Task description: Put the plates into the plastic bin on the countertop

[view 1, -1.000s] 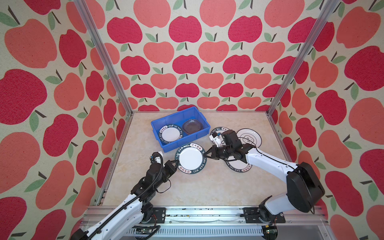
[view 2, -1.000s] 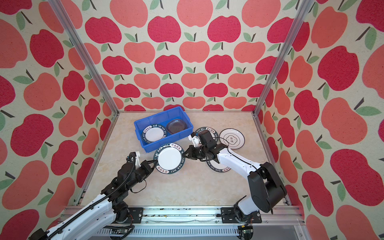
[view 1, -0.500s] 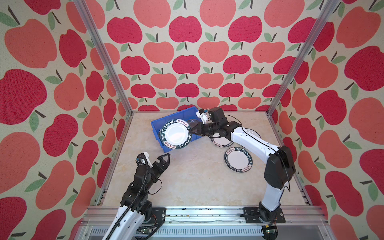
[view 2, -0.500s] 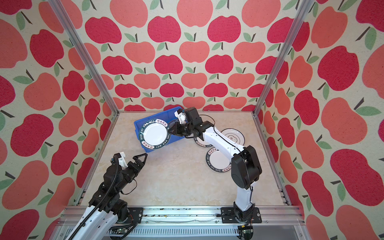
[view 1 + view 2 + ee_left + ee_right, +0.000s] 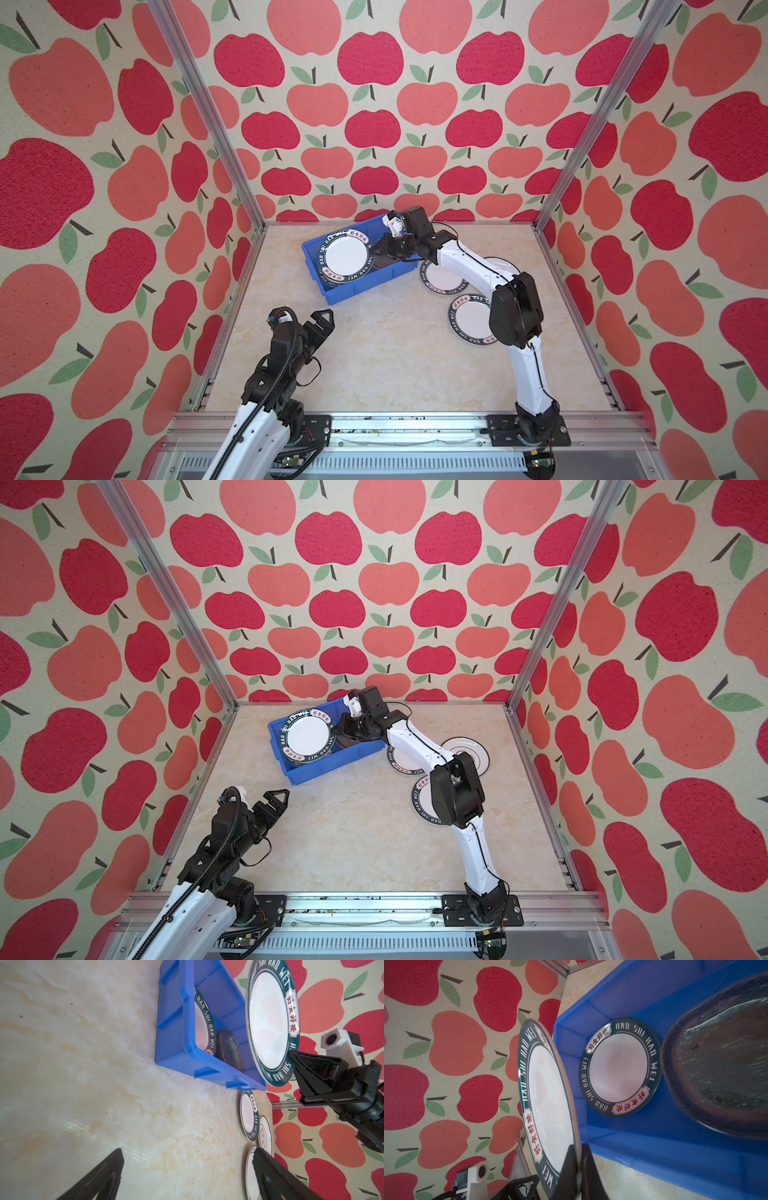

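Observation:
I will next bring the held plate down into the bin with my right gripper, onto the green-rimmed plate that lies below on the bin's bottom, and let go of the held plate's rim.
My right gripper (image 5: 376, 252) (image 5: 578, 1146) is shut on the rim of a white plate with a dark-green lettered rim (image 5: 346, 264) (image 5: 548, 1095). It holds the plate tilted above the left half of the blue plastic bin (image 5: 357, 289) (image 5: 328, 771). On the bin floor lie another green-rimmed plate (image 5: 619, 1068) and a dark glass plate (image 5: 716, 1074). On the countertop (image 5: 395, 357), right of the bin, rest two green-rimmed plates (image 5: 444, 282) (image 5: 469, 320) and a ringed white plate (image 5: 505, 266). My left gripper (image 5: 320, 326) (image 5: 188, 1152) is open and empty at the front left.
Apple-patterned walls and aluminium posts (image 5: 208, 120) enclose the countertop on three sides. A rail (image 5: 374, 428) with both arm bases runs along the front. The right arm's elbow (image 5: 515, 311) hangs over the nearer loose plate.
A second ago both grippers held the plate over the middle of the countertop. The left gripper let go and drew back to the front left. The right one carried the plate over the bin.

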